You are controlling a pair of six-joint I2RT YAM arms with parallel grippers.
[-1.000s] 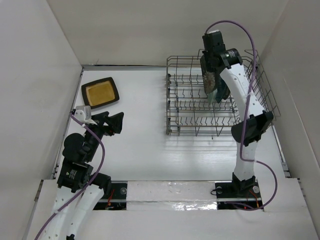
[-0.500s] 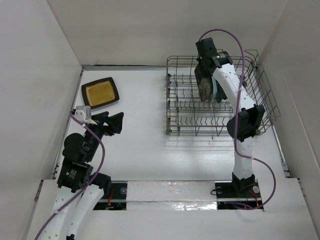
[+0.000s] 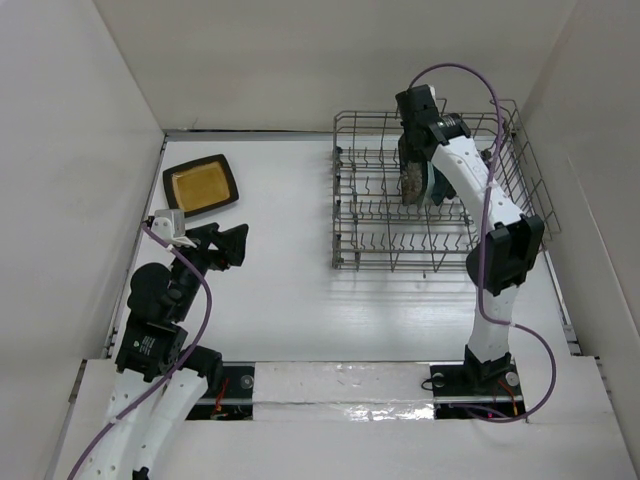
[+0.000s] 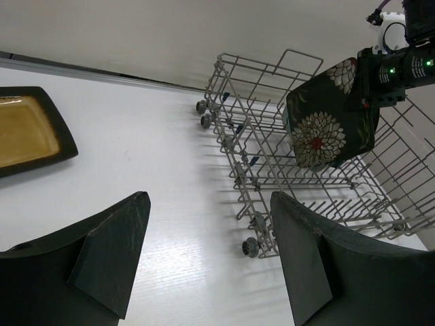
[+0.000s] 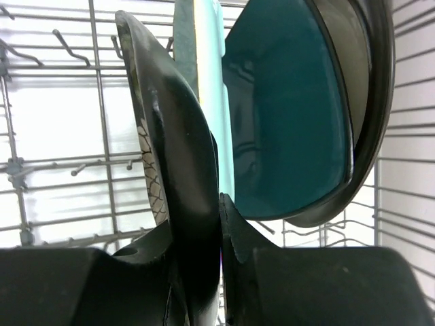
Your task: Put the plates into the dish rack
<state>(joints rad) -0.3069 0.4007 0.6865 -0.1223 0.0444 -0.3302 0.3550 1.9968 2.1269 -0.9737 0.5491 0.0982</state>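
My right gripper moves down next to seat the black square plate among the dish rack's wires beside the teal plate and releases it, since it is already upright there.
My right gripper [image 3: 413, 158] is shut on the black square plate with white-red flowers [image 3: 411, 183], held upright on edge over the dish rack [image 3: 337, 205]. In the right wrist view my fingertips [image 5: 219, 198] pinch this plate's rim [image 5: 178, 149]. Just to its right, the light teal plate [image 5: 285, 115] and the dark teal plate [image 5: 372, 102] with a black rim stand in the rack. The flowered plate [image 4: 329, 125] also shows in the left wrist view. The black plate with the mustard-yellow centre [image 3: 201, 184] lies flat at the far left. My left gripper [image 3: 226, 245] is open and empty near it.
The rack's upright tines [image 5: 61, 41] fill the space left of the held plate. Small wheels [image 4: 249, 247] stick out along the rack's left side. White walls close in the table at the back and both sides.
My right gripper lowered the flowered plate a little, close beside the teal plate. The left arm barely moved.
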